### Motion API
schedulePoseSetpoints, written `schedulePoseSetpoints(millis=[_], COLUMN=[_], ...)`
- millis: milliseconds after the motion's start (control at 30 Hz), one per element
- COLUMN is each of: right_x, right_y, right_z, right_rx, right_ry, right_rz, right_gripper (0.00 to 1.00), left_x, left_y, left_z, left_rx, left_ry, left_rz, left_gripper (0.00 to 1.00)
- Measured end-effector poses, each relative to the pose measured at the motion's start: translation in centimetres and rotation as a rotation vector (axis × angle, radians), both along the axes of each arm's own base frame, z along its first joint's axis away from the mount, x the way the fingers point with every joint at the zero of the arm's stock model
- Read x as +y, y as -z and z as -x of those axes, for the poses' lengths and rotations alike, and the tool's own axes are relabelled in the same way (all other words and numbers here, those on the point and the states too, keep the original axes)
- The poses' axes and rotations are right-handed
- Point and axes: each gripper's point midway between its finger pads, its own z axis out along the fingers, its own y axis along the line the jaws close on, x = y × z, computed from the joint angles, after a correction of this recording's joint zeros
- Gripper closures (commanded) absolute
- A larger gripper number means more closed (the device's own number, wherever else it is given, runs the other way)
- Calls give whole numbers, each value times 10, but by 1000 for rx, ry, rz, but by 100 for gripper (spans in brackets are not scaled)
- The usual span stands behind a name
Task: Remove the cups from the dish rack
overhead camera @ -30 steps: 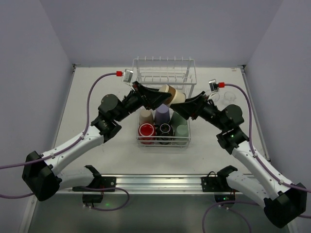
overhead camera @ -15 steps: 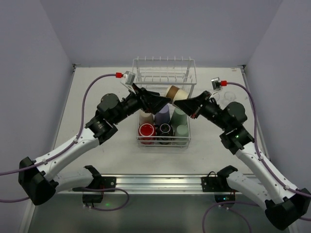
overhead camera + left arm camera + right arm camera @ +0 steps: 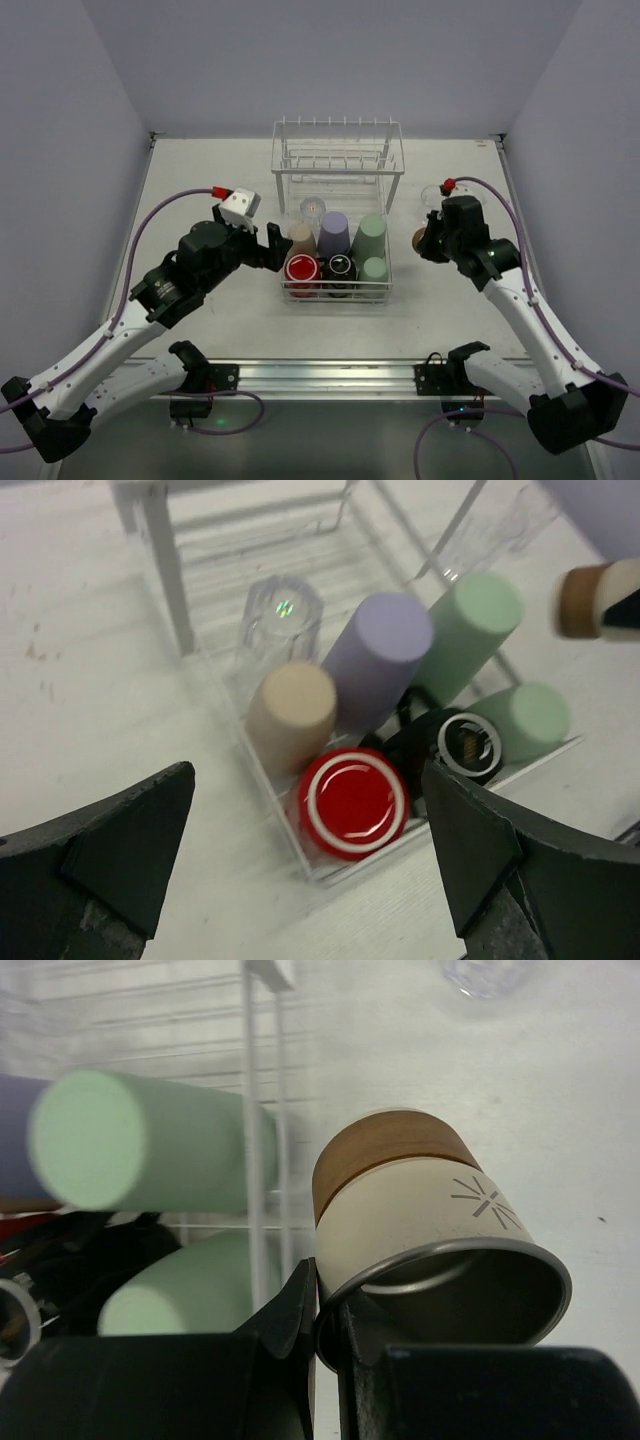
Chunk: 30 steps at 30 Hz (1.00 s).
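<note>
The cream cup should first be lowered by my right gripper to just short of the clear cup, so that it gets onto the table beside the rack (image 3: pixel 338 150).
The white wire dish rack (image 3: pixel 338 150) stands mid-table. Its low basket holds upturned cups: tan (image 3: pixel 300 237), lavender (image 3: pixel 333 233), two pale green (image 3: pixel 371 235), red (image 3: pixel 301 268), black (image 3: pixel 340 267) and a clear one (image 3: pixel 313 209). My left gripper (image 3: pixel 272 245) hangs open just left of the basket, above the red cup (image 3: pixel 355 800), with nothing between its fingers (image 3: pixel 130 850). My right gripper (image 3: pixel 425 240) is to the right of the rack, shut on the rim of a cream cup with a brown band (image 3: pixel 420 1220). That cup lies tilted above the table.
A clear cup (image 3: pixel 487 975) stands on the table beyond the held cup, at the far right. The rack's white upright wires (image 3: pixel 258 1110) are close to the left of the right gripper. Grey walls enclose the table on three sides.
Both grippers met at the cream cup above the rack. The left gripper opened and drew back to the near left. The right gripper shut on the cup and carried it right, clear of the rack.
</note>
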Motion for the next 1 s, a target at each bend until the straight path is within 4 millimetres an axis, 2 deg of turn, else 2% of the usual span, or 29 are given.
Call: schedulePoseSetpoints(millis=[133,233,433,600,833,1000], right_x=[-27,-34,-32,-30,-27,-26], right_y=[33,49,80,101,117,117], right_z=[-11,-27,-65,-77,-84,-86], right_rx=[154,244,357,422,463,454], right_ry=[69,80,67,49,24,20], right_rz=[100,142,178,198,205,202], right_gripper=[100,100,99,95,70,63], left_x=[22,27,29,28,16,-1], left_y=[52,68,74,79,79,73], left_z=[6,8,10,15,20,24], left_rx=[81,106,106,114,130,136], left_ry=[-50,-55,-46,-25,41,100], left_rz=[-142,-183,-201,-196,-177,-163], left_gripper=[0,0,0,0,0,0])
